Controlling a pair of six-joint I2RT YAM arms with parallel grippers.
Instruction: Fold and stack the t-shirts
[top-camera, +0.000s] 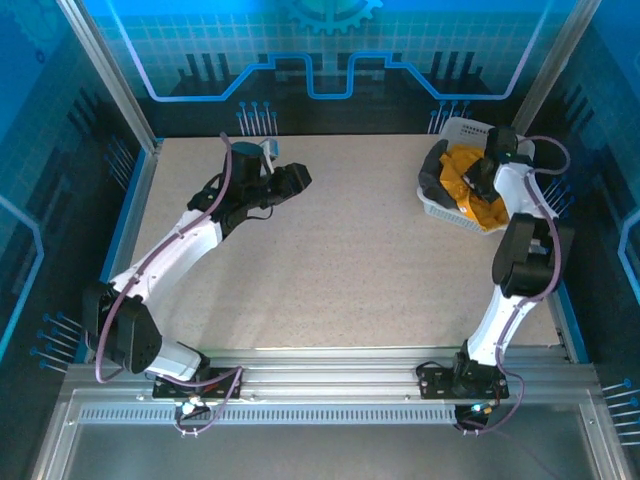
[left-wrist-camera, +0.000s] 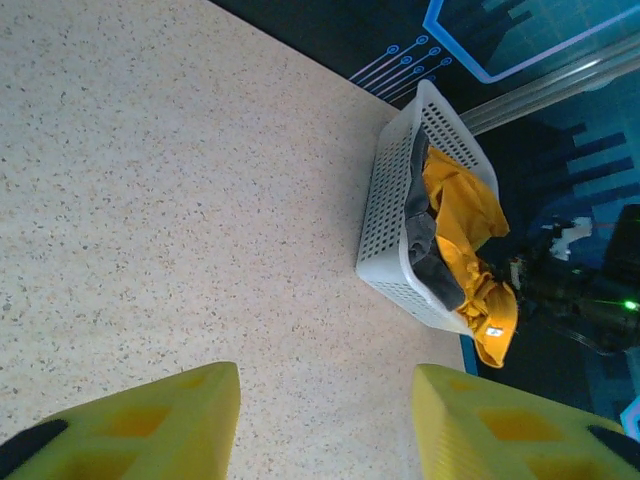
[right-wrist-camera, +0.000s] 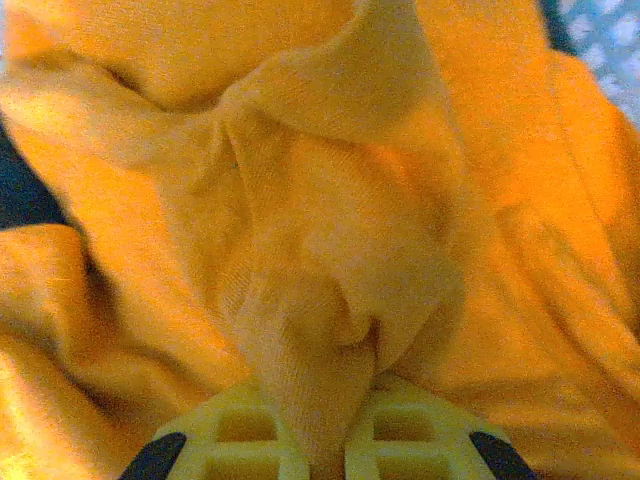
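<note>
The t-shirt goes up and across with my right gripper next, for release high in the air so that it lands on the bare tabletop by my left gripper. From my right gripper, that tabletop lies beyond the basket's side.
An orange-yellow t-shirt (top-camera: 456, 172) lies crumpled in a white lattice basket (top-camera: 466, 128) at the table's far right, and part of it hangs over the basket's near rim. A dark charcoal t-shirt (left-wrist-camera: 424, 246) is bunched beside it against the basket wall (left-wrist-camera: 385, 215). My right gripper (top-camera: 479, 184) reaches down into the basket. In the right wrist view it (right-wrist-camera: 325, 405) is shut on a pinched fold of the orange-yellow t-shirt (right-wrist-camera: 330, 200). My left gripper (top-camera: 295, 178) hovers over bare table at the far left-centre. Its yellow jaws (left-wrist-camera: 325, 388) stand apart with nothing between them.
The speckled beige tabletop (top-camera: 340, 270) stretches between the two arms. Metal frame posts and blue panels wall the table at the back and sides. The basket sits against the right edge.
</note>
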